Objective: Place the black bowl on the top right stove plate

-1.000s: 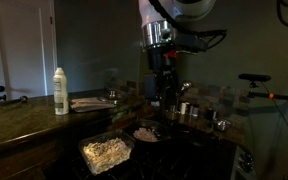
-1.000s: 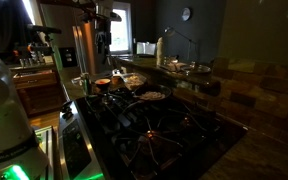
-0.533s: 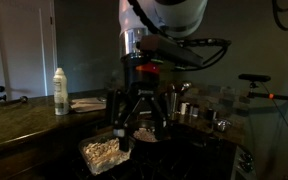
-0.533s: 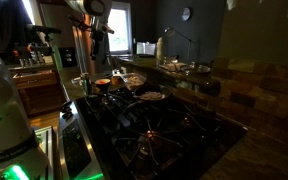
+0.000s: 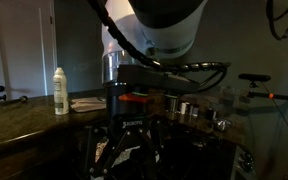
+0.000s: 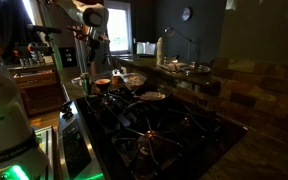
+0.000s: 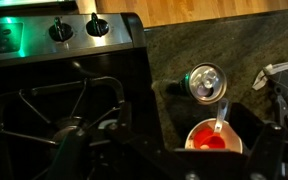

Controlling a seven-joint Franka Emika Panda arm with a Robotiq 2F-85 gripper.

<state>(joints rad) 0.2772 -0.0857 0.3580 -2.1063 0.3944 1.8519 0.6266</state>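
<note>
My gripper is above the white bowl, and the bowl's spoon leans toward the can. Next, my gripper should go down onto the bowl's clear rim by the stove.
A dark frying pan [image 6: 150, 97] sits on a far burner of the black stove [image 6: 144, 130]. My gripper [image 6: 92, 58] hangs open and empty above the stove's far left edge. In the wrist view the gripper [image 7: 179, 162] has its dark fingers spread either side of a white bowl [image 7: 214, 140] holding red contents and a spoon. In an exterior view the gripper [image 5: 134, 163] is close to the camera and hides the stove top.
A dark green can with a silver top [image 7: 205, 83] stands on the counter beside the bowl. Stove knobs [image 7: 74, 28] line the front panel. A white bottle [image 5: 60, 90] and a glass pot lid stand on the counter. A sink area [image 6: 189, 68] lies beyond the stove.
The arm has swung down and toward one exterior camera, now covering the food tray and frying pan seen earlier. In the other view the gripper has shifted slightly left and lower.
</note>
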